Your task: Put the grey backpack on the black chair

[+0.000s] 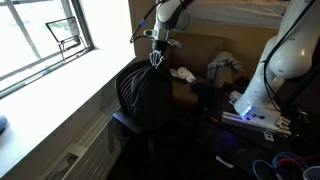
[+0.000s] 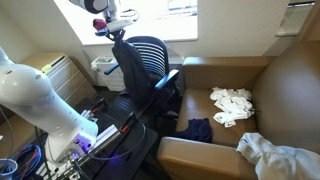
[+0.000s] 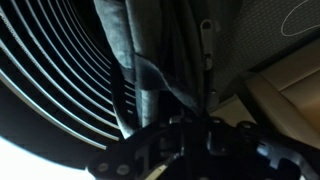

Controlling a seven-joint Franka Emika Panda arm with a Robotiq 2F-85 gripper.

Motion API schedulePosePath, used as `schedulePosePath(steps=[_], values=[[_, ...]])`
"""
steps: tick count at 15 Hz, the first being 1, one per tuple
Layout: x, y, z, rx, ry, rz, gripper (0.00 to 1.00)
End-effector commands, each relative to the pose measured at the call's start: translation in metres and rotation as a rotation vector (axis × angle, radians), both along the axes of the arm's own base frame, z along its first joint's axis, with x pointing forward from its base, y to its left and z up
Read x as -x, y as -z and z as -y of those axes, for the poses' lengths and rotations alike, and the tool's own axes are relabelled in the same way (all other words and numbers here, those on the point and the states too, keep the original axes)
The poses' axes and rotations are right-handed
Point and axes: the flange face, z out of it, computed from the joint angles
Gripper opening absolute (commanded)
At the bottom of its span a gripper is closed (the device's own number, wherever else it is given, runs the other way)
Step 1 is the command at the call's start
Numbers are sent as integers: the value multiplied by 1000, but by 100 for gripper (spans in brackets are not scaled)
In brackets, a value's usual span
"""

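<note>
The robot's gripper needs to swing the backpack's handle outward to the top of the chair's back (image 2: 151, 41) and let go of it there, because the backpack (image 2: 130, 72) hangs short of the top of the chair's back.
The grey backpack (image 1: 155, 100) hangs dark and upright against the black chair (image 1: 125, 92), whose ribbed back faces the window. In both exterior views my gripper (image 1: 157, 57) sits right above the backpack's top and looks shut on it. It also shows in an exterior view (image 2: 114, 31), over the backpack (image 2: 130, 72) and the chair (image 2: 152, 52). In the wrist view grey fabric and a strap (image 3: 138, 70) run down into my dark fingers (image 3: 190, 135), with the chair's ribbed back (image 3: 55, 75) beside them. The fingertips are in shadow.
A window and wide sill (image 1: 60, 85) lie beside the chair. A white robot arm (image 1: 275, 70) on a base with cables stands close by. A brown armchair holds white cloths (image 2: 232, 100), and a dark cloth (image 2: 197, 128) lies on its seat.
</note>
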Motion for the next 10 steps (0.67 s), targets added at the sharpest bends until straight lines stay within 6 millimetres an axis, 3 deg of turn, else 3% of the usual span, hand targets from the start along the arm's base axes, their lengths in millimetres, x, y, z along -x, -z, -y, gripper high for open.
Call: schedulePosePath(steps=[1, 3, 4, 6, 9, 10], values=[[-11, 39, 7, 48, 16, -10, 2], [-20, 61, 27, 108, 113, 43, 2], [-10, 49, 10, 77, 50, 2, 2], [-12, 64, 15, 89, 62, -9, 6], [-11, 60, 7, 83, 50, -3, 6], [-12, 60, 7, 92, 48, 0, 2]])
